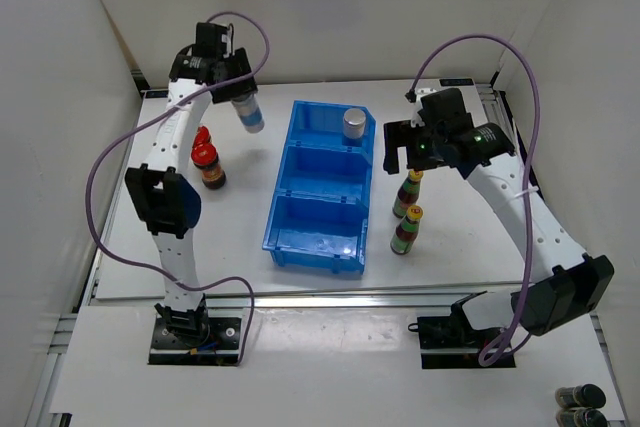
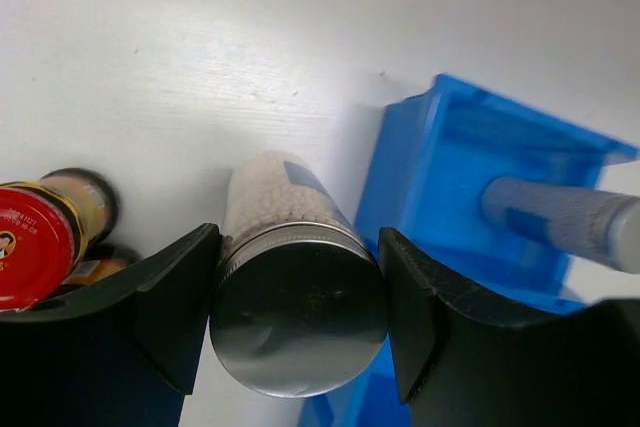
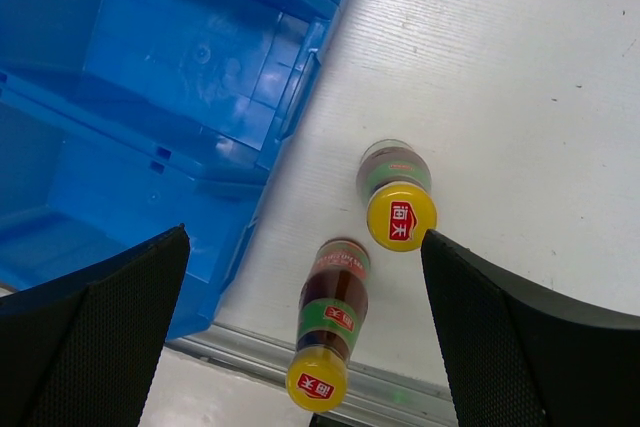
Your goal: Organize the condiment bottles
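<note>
The free space in the blue bin's far section lies below my left gripper, to its right in the top view. The left gripper crosses and lowers next, releasing beside the matching bottle.
My left gripper is shut on a silver-capped white and blue bottle, held tilted above the table left of the blue bin; in the left wrist view its cap sits between the fingers. A second silver-capped bottle stands in the bin's far compartment and shows in the left wrist view. Two squat red-capped bottles stand on the table at left. My right gripper is open above two yellow-capped dark bottles, which show below it in the right wrist view.
The bin has three compartments; the middle and near ones hold nothing. White walls enclose the table on the left, back and right. A metal rail runs along the table's near edge.
</note>
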Controlling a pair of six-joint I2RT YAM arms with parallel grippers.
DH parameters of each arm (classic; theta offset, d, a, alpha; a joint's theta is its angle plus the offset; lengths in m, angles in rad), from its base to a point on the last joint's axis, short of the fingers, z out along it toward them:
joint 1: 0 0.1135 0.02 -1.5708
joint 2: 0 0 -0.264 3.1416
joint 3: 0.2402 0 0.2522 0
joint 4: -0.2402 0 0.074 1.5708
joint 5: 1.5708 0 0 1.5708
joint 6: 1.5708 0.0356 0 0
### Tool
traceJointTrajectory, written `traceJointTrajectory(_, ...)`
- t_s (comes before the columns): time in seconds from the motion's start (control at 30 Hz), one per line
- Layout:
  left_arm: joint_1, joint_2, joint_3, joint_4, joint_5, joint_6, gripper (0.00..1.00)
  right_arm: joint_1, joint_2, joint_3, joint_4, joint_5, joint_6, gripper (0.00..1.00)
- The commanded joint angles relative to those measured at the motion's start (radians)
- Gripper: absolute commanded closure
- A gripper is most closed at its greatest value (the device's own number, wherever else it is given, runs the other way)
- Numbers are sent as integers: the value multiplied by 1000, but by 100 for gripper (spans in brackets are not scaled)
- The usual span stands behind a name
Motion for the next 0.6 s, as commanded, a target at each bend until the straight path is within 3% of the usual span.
traceJointTrajectory(0.0,-22,4,201,-32,57,-52,89,-14,-44,-13,17,8,0,0)
traceJointTrajectory(0.23,-74,88,398,-32,154,-86,89,-34,-74,-31,17,28,11,0)
traceJointTrajectory(0.57,-190,166,420,28,143,-17,89,-62,-83,-59,17,19,11,0)
